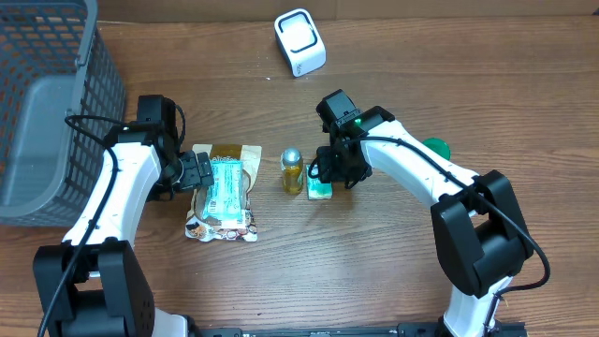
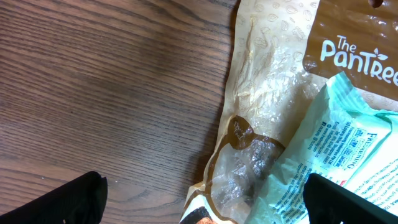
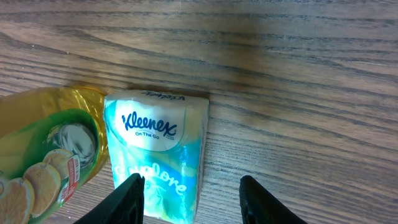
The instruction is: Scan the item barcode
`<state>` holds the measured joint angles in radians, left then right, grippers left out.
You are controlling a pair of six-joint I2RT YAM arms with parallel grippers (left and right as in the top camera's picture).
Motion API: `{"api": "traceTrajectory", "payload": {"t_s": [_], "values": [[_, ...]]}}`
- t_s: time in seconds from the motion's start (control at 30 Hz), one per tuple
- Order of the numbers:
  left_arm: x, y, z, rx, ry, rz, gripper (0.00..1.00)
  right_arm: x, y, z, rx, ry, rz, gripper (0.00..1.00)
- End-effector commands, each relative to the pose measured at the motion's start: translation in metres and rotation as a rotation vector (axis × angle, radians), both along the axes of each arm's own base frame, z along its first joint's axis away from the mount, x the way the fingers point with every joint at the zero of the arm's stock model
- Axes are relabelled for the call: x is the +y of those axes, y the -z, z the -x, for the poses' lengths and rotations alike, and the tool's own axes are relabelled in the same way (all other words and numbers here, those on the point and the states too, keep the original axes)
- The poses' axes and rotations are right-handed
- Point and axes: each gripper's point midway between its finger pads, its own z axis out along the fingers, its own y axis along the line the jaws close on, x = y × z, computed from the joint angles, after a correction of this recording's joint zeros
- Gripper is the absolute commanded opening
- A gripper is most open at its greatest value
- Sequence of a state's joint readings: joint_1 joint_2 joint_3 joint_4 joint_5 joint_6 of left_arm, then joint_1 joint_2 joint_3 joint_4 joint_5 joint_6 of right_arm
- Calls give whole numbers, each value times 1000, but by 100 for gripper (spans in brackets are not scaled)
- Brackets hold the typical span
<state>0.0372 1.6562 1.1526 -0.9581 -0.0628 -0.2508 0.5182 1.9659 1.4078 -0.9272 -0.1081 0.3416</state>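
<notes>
My right gripper moves down next and closes on the pack's edge away from the bottle. Its open fingers already straddle that edge, one over bare table.
A white barcode scanner stands at the back of the table. My right gripper is open just above a Kleenex tissue pack lying flat on the wood. One finger is over the pack and the other is over bare table. From overhead, the right gripper hovers at the pack. My left gripper is wide open, straddling the edge of a brown Pantree pouch and a teal packet lying on it. Overhead, the left gripper sits at the pouch's left side.
A small yellow-green bottle stands right beside the tissue pack, its base and label visible in the right wrist view. A grey mesh basket fills the far left. A green object lies partly hidden behind the right arm.
</notes>
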Motion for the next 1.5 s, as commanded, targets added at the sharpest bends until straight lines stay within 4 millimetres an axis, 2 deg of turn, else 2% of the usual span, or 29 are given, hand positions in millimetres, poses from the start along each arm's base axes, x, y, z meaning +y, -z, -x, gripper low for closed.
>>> {"api": "traceTrajectory", "payload": {"t_s": [0.0,0.13,0.3,0.47,0.83,1.07,1.1,1.13,1.27,1.47], "values": [[-3,-3,-4,-9,16,6,100,4,-13,-4,-29,-3,-28,46],[-3,-3,-4,-9,16,6,100,4,-13,-5,-28,-2,-28,41],[-3,-3,-4,-9,16,6,100,3,-9,-2,-18,24,-26,39],[-3,-3,-4,-9,16,6,100,6,3,2,-13,18,-59,39],[-3,-3,-4,-9,16,6,100,7,28,5,-41,15,-90,31],[-3,-3,-4,-9,16,6,99,7,31,6,-43,15,-91,17],[-3,-3,-4,-9,16,6,100,7,31,6,-44,15,-91,12],[-3,-3,-4,-9,16,6,99,6,30,5,-46,17,-91,4],[-3,-3,-4,-9,16,6,99,2,18,-6,-58,37,-94,4],[-3,-3,-4,-9,16,6,100,-3,-27,-26,-117,3,-107,4]]}}
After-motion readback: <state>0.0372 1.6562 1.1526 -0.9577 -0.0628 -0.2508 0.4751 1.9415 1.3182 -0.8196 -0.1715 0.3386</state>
